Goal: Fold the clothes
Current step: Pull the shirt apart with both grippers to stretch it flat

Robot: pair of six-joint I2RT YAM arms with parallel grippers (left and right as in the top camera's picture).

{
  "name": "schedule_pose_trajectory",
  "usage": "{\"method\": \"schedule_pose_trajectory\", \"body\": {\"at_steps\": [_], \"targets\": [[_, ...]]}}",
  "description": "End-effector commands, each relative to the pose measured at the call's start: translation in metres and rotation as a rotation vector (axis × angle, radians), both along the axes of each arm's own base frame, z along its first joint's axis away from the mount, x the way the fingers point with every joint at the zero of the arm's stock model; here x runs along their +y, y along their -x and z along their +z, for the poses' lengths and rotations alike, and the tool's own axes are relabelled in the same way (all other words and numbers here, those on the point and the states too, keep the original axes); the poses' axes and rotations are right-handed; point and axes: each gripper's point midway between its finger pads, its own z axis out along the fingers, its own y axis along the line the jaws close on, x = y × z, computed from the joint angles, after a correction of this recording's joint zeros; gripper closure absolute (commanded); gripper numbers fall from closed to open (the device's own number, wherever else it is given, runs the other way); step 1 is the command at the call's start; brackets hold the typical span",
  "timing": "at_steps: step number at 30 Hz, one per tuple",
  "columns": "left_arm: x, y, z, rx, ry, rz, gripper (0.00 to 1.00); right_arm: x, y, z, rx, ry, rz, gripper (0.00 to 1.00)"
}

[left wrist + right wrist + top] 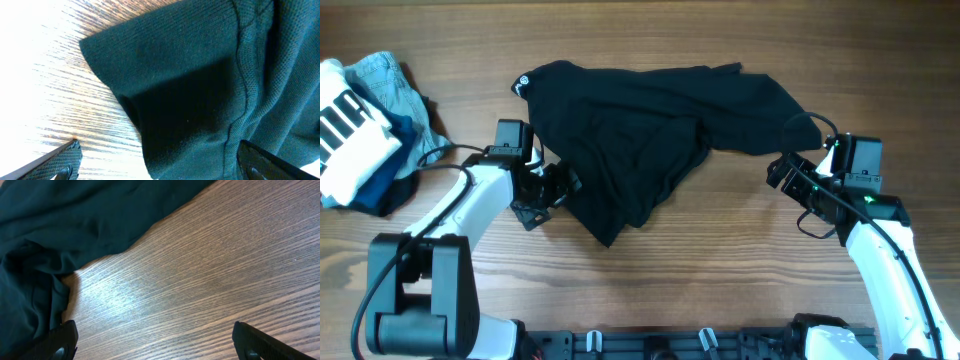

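Note:
My right gripper comes down next, shifting to the left in the overhead view onto the hem at the shirt's end, as its fingers span bare wood.
A black shirt (640, 130) lies crumpled across the middle of the wooden table, with a pointed corner toward the front. My left gripper (552, 190) is at the shirt's left lower edge. In the left wrist view it (160, 167) is open, with the dark cloth's hem (200, 100) lying between the fingers. My right gripper (785, 175) is just below the shirt's right end. In the right wrist view it (157, 345) is open and empty over bare wood, and the shirt (75, 220) fills the upper left.
A pile of other clothes (360, 130) sits at the far left edge: light blue denim, a white and black striped piece and something navy. Bare table (720, 260) lies in front of the shirt.

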Motion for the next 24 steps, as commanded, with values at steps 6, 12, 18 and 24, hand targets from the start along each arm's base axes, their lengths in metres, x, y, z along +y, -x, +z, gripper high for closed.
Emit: {"method": "schedule_pose_trajectory", "body": {"at_steps": [6, 12, 18, 24], "targets": [[-0.029, -0.017, -0.012, -0.124, 0.01, -0.077, 0.5, -0.004, -0.001, 0.004, -0.01, 0.022, 0.005, 0.0], [-0.01, -0.003, -0.018, -0.061, -0.074, -0.051, 0.96, -0.004, 0.0, 0.003, -0.005, 0.022, 0.005, 0.0], [0.101, -0.041, 0.023, -0.167, -0.287, 0.171, 0.96, -0.004, 0.001, 0.003, -0.002, 0.022, 0.006, 0.0], [0.138, -0.078, 0.082, -0.319, -0.128, 0.314, 0.0, -0.004, 0.001, 0.003, -0.001, 0.022, 0.006, 0.0]]}}
